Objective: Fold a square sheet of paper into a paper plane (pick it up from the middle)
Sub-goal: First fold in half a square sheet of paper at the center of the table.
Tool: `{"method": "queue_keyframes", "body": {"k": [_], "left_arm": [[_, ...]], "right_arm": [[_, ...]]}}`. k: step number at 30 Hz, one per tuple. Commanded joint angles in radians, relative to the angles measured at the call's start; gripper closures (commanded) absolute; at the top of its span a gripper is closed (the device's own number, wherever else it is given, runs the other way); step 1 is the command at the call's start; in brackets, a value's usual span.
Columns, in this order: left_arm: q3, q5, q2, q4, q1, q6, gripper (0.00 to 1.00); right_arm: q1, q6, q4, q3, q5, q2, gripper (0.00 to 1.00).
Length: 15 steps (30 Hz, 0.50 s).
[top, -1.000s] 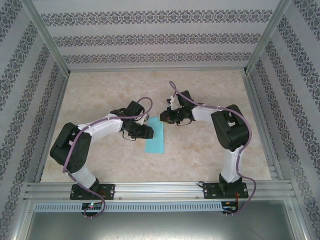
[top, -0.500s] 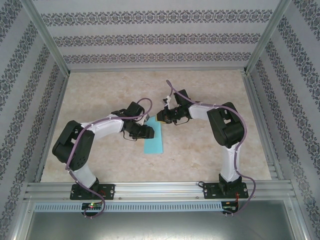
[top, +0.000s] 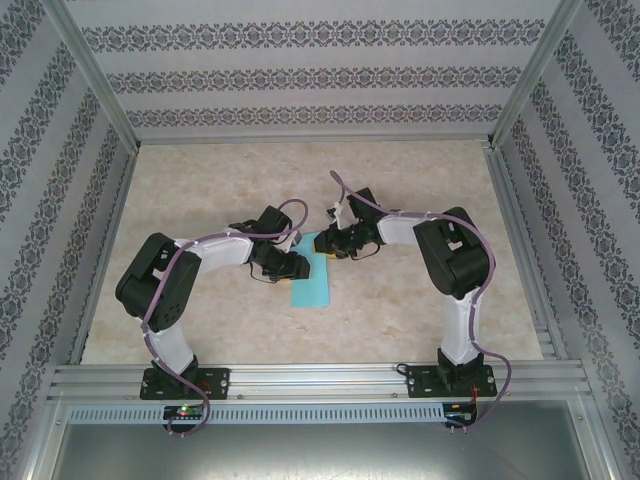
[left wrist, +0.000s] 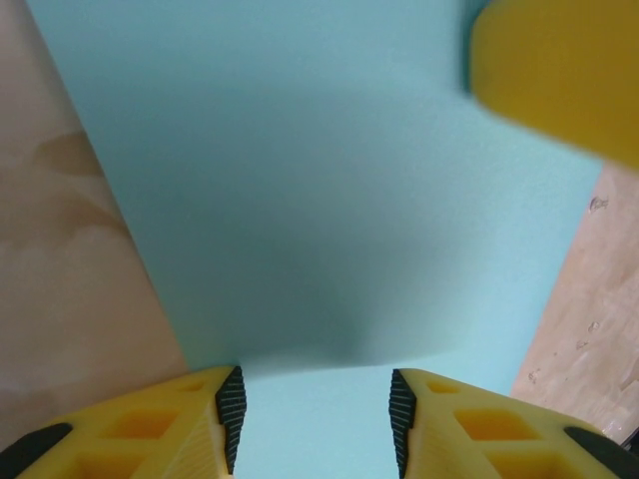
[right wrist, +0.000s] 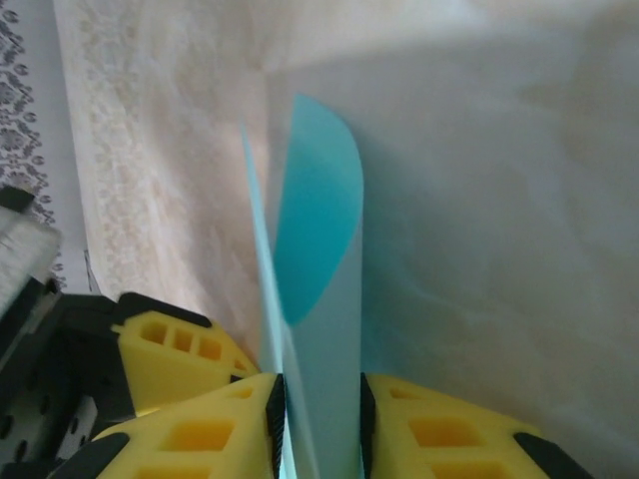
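Note:
The raised fold of the paper already stands between the right gripper's slightly open fingers, so the right gripper will rise slightly and close its fingers onto the paper's right side.
The square sheet of paper [top: 312, 285] lies mid-table as a narrow turquoise strip, doubled over. My left gripper [top: 298, 262] sits low on its left edge. In the left wrist view the paper [left wrist: 329, 200] spreads flat beyond and between the fingers, and my left gripper [left wrist: 315, 409] is open, its pads well apart. My right gripper [top: 322, 247] is at the strip's far end. In the right wrist view a raised, curling fold of paper [right wrist: 319, 230] stands between the pads of my right gripper [right wrist: 321, 424], whose jaws are slightly apart. No paper plane shape shows.
The marble-patterned tabletop [top: 420, 300] is fenced by aluminium rails [top: 310, 375] in front and patterned walls [top: 300, 75] behind and at the sides. A right finger [left wrist: 559, 70] hangs close over the paper's far corner, and a left finger [right wrist: 170, 344] sits just left of the right jaws.
My right gripper slid left onto the paper's far end and its jaws parted. The left jaws narrowed a little and the left elbow swung right. The paper stayed in place.

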Motion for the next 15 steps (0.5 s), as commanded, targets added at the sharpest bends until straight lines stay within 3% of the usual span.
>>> {"method": "queue_keyframes", "body": {"k": [1,10,15], "left_arm": [[0.012,0.008,0.021,0.006,0.008,0.004,0.53],[0.034,-0.003,-0.042,-0.039,0.008,0.012,0.49],[0.074,-0.037,-0.136,-0.112,0.016,0.023,0.42]], "right_arm": [[0.015,0.006,0.032,-0.033,0.018,-0.04,0.75],[0.013,0.027,0.053,-0.052,0.019,-0.105,0.93],[0.005,0.059,0.071,-0.054,0.0,-0.166,0.96]]}}
